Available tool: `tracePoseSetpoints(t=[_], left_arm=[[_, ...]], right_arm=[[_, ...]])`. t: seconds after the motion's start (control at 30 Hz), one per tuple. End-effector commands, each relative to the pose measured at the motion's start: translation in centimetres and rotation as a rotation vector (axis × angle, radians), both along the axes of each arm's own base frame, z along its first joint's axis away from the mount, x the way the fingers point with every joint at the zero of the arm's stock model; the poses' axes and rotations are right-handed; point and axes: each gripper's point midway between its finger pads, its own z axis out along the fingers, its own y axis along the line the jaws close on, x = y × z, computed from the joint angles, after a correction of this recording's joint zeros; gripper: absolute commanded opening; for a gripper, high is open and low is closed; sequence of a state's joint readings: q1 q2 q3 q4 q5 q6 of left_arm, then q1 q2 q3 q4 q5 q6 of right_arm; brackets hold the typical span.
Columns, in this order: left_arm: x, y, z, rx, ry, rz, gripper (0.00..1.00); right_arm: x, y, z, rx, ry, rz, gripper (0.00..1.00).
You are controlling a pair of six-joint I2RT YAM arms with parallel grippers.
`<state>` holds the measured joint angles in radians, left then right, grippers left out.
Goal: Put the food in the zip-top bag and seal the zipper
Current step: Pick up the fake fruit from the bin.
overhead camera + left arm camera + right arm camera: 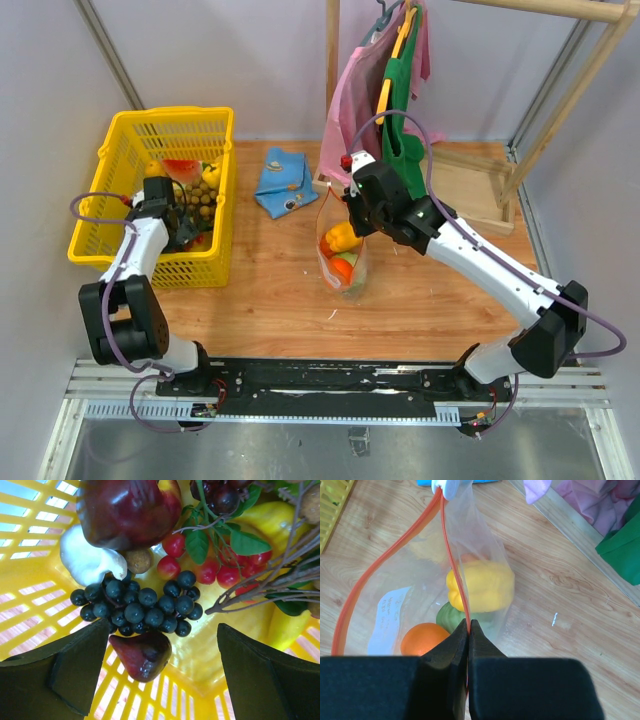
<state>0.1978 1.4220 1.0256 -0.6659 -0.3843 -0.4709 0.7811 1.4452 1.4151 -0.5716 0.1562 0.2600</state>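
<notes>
My left gripper is open above the dark grapes' end by the twig, so it will move deeper down into the basket next and close on that end.
The clear zip-top bag (343,262) stands upright mid-table, mouth open. It holds a yellow piece (482,585), an orange (422,639) and a green piece (449,617). My right gripper (469,623) is shut on the red zipper strip (451,562) at the bag's top edge, and also shows in the top view (350,205). My left gripper (162,675) is open inside the yellow basket (122,148), its fingers either side of a small dark red fruit (142,654), just below the dark grapes (145,607). A large red piece (127,510) and small red berries (200,567) lie beyond.
A white mushroom-like piece (90,562) and a leafy twig (260,587) lie in the basket. A blue folded cloth (283,180) lies behind the bag. A wooden rack (470,190) with pink and green garments (390,90) stands at the back right.
</notes>
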Motion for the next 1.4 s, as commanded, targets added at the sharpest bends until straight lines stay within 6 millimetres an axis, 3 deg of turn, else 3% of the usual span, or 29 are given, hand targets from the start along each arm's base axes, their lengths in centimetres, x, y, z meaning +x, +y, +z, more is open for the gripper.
tracePoseSetpoints(t=[0.0, 0.27, 0.43, 0.7, 0.83, 1.03, 1.37], left_arm=[[0.3, 0.3, -2.0, -0.010, 0.013, 0.005, 0.92], [-0.6, -1.0, -6.9, -0.095, 0.116, -0.021, 0.94], [-0.4, -2.5, -8.5, -0.180, 0.133, -0.052, 0.92], [0.7, -4.8, -7.9, -0.291, 0.080, -0.126, 0.77], [1.5, -5.9, -6.3, -0.340, 0.021, -0.169, 0.70], [2.5, -6.6, -3.3, -0.358, -0.060, -0.219, 0.69], [0.8, -6.3, -5.9, -0.346, 0.047, -0.213, 0.70]], right_arm=[[0.8, 0.2, 0.8, 0.019, -0.011, -0.010, 0.01], [0.8, 0.3, 0.5, 0.009, -0.004, -0.007, 0.01], [1.0, 0.3, 0.3, 0.003, -0.002, -0.011, 0.01], [1.3, 0.3, 0.2, -0.006, -0.004, -0.016, 0.01], [1.3, 0.3, 0.4, -0.008, -0.007, -0.018, 0.01], [1.3, 0.3, 0.5, -0.001, -0.012, -0.020, 0.01], [1.2, -0.2, 0.2, -0.007, -0.029, -0.024, 0.01]])
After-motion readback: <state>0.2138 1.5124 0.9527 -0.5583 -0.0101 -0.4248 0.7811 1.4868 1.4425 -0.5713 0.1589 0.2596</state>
